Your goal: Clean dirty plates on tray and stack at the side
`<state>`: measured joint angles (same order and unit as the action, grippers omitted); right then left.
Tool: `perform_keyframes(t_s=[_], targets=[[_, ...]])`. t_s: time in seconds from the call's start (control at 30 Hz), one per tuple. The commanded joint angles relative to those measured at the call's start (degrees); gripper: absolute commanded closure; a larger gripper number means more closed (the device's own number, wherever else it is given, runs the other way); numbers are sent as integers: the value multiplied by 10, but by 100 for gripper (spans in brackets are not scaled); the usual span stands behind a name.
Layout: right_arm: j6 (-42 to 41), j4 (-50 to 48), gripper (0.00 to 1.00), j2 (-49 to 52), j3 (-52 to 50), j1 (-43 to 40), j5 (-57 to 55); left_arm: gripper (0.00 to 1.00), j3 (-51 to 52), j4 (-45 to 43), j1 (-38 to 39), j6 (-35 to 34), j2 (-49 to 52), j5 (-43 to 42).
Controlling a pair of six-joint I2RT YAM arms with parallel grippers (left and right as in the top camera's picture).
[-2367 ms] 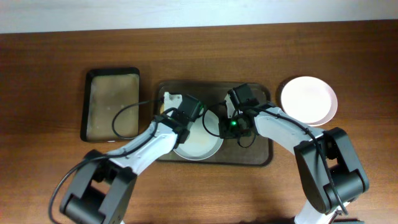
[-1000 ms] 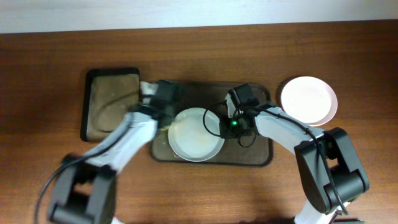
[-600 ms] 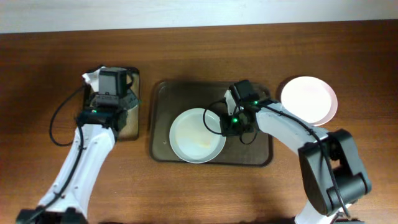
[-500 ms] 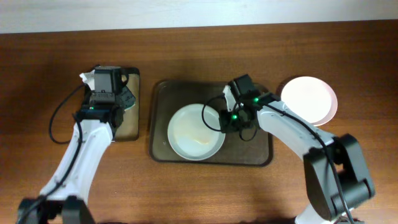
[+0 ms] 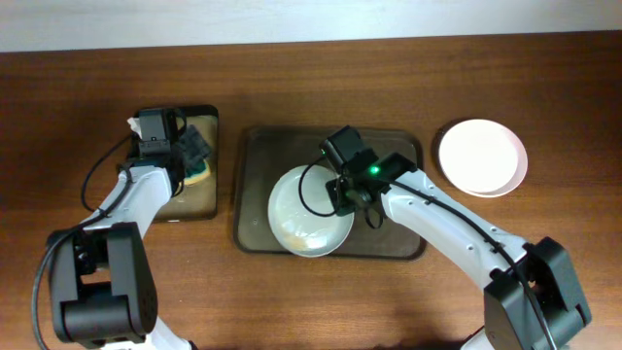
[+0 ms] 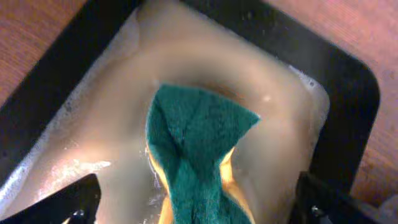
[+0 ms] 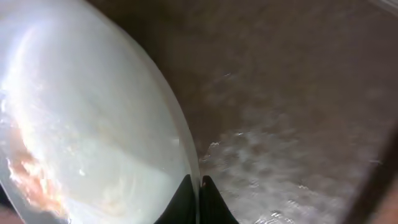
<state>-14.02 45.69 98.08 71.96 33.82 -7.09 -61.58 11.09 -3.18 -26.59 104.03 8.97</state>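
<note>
My right gripper needs to go up, move over, come down and let go of its plate on top of the second plate (image 5: 483,157), which is already off the tray, to the right of my gripper in the overhead view.
A white plate (image 5: 303,216) with yellowish smears is held over the dark brown tray (image 5: 260,156). My right gripper (image 5: 344,192) is shut on its right rim. In the right wrist view the black fingertips (image 7: 186,200) pinch the rim of the plate (image 7: 93,118) over the wet tray floor (image 7: 298,93). A second plate (image 5: 483,157) sits on the table to the right of the tray. My left gripper (image 5: 187,148) is open above a green and yellow sponge (image 6: 198,140), which lies in the small black tray (image 6: 348,106). The sponge rests between the spread fingers (image 6: 74,204), untouched.
The small black tray (image 5: 209,199) with soapy beige water stands left of the brown tray. Cables trail from both wrists. Bare wooden table (image 5: 311,301) lies in front of the trays.
My left arm swung from the plate over to the small tray and its jaws opened, leaving the sponge there. My right gripper rose, still pinching the plate's rim.
</note>
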Motion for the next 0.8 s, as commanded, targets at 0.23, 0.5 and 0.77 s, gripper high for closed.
perform_keyframes(t_s=[0.23,0.5,0.77], targets=[[12,134,96,-14,170,12,-280,1,-2,-27,-3,6,-50,-2],[154,139,96,-14,200,82,-502,1,-2,-12,-3,6,-54,-2],[286,58,96,-14,200,153,-638,1,-2,-12,-3,6,-54,-2]])
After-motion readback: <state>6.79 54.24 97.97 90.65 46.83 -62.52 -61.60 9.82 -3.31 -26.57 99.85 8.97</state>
